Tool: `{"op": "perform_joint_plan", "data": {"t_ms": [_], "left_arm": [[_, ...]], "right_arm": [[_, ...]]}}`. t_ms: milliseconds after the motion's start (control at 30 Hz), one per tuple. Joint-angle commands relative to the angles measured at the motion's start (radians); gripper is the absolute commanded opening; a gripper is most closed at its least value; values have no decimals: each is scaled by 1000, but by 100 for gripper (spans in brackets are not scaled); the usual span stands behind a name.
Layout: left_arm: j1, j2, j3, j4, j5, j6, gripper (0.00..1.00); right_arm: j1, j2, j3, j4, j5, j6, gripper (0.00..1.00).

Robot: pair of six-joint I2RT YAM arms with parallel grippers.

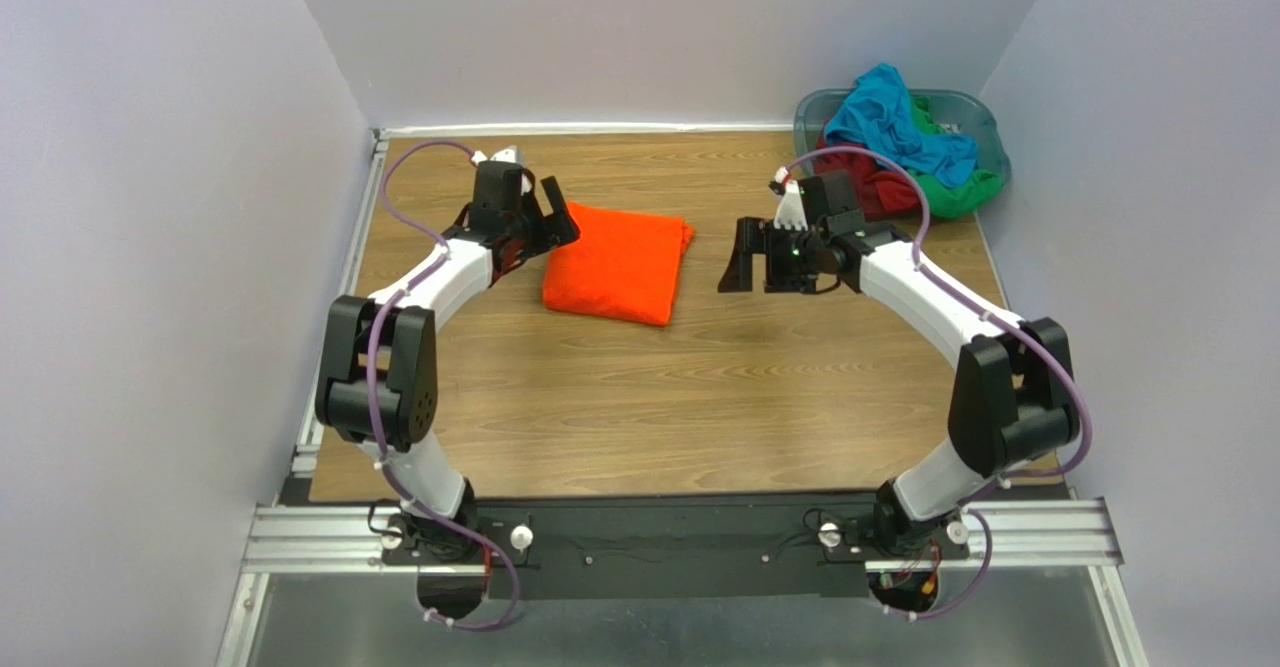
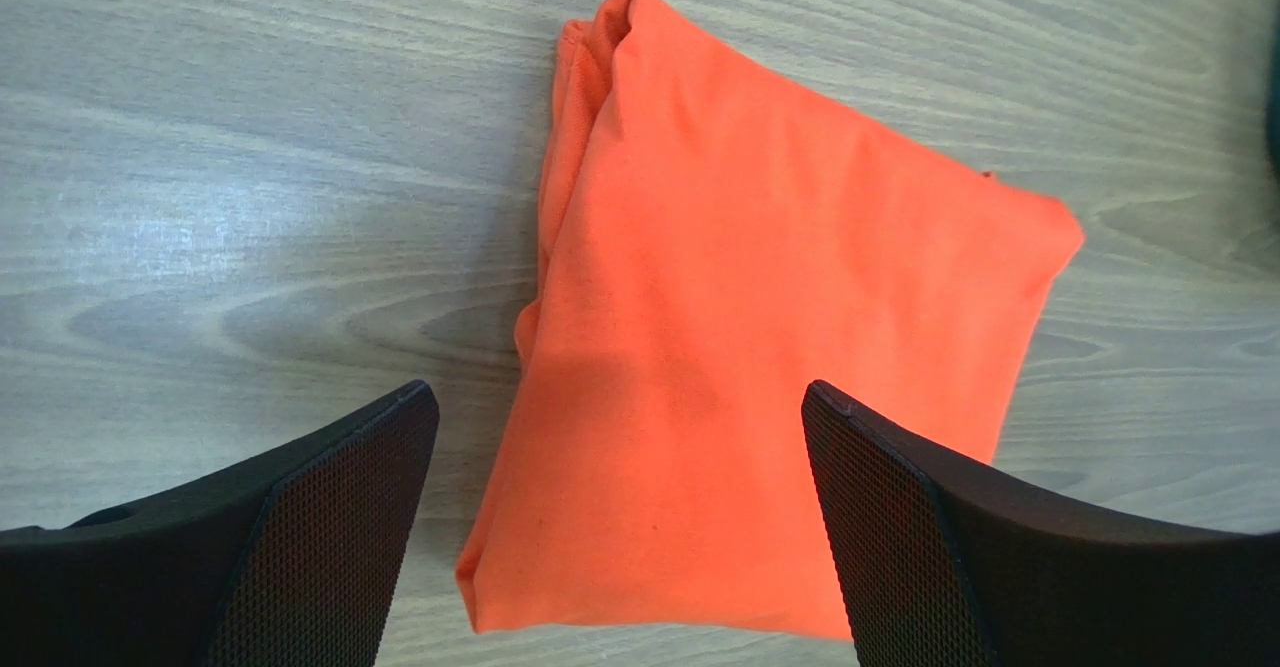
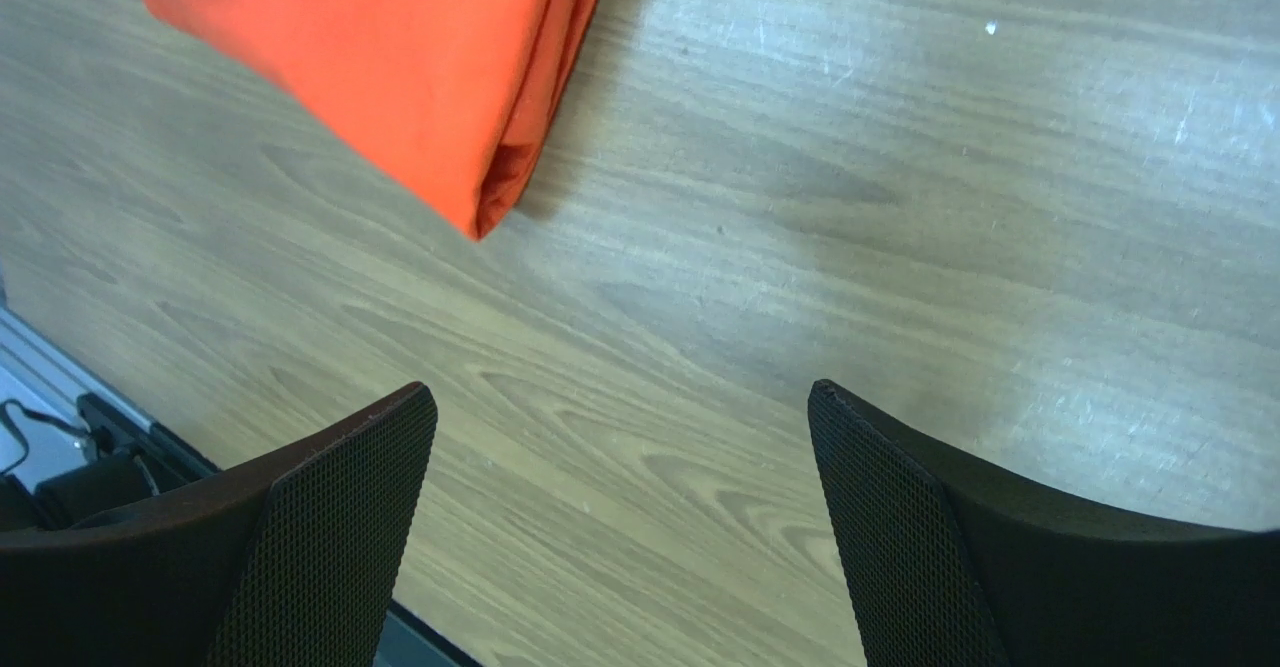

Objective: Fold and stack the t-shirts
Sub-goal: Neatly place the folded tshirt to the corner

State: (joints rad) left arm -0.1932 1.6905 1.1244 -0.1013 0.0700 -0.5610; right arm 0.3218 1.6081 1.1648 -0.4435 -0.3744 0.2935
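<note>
Next, my left gripper lowers its open fingers onto the middle of the orange t-shirt's edge farthest from the basket (image 2: 541,382) and closes, since that edge runs between them below.
The bright orange t-shirt (image 1: 619,261) lies folded into a neat rectangle on the wooden table, left of centre at the back. It fills the left wrist view (image 2: 751,352) and shows at the top left of the right wrist view (image 3: 391,52). My left gripper (image 1: 558,223) is open and empty, hovering at the shirt's left edge (image 2: 616,442). My right gripper (image 1: 748,258) is open and empty over bare wood (image 3: 616,457), a little right of the shirt. The turquoise blue shirt (image 1: 899,120), the dark red shirt (image 1: 872,180) and the green shirt (image 1: 977,187) lie crumpled in the basket.
The grey-blue plastic basket (image 1: 984,120) stands at the back right corner. White walls close the table on three sides. A metal rail (image 1: 676,535) with the arm bases runs along the near edge.
</note>
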Motion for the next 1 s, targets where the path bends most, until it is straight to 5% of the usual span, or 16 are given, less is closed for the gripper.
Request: {"op": "perform_joint_plan", "data": {"t_ms": [0,367,567,967], "left_arm": [[0,50,24,38,24,65,98],[0,167,55,46,73,72,90],[0,218,41,54,117,75,64],[-2,232,17,40,125,75,46]], "right_arm": [[5,-83,-54,3,15,-17,100],[6,-145,-93,2,31,-17,100],[5,-145,-100,2,31,-16,100],[5,-154,-106,2,35,-20,100]]}}
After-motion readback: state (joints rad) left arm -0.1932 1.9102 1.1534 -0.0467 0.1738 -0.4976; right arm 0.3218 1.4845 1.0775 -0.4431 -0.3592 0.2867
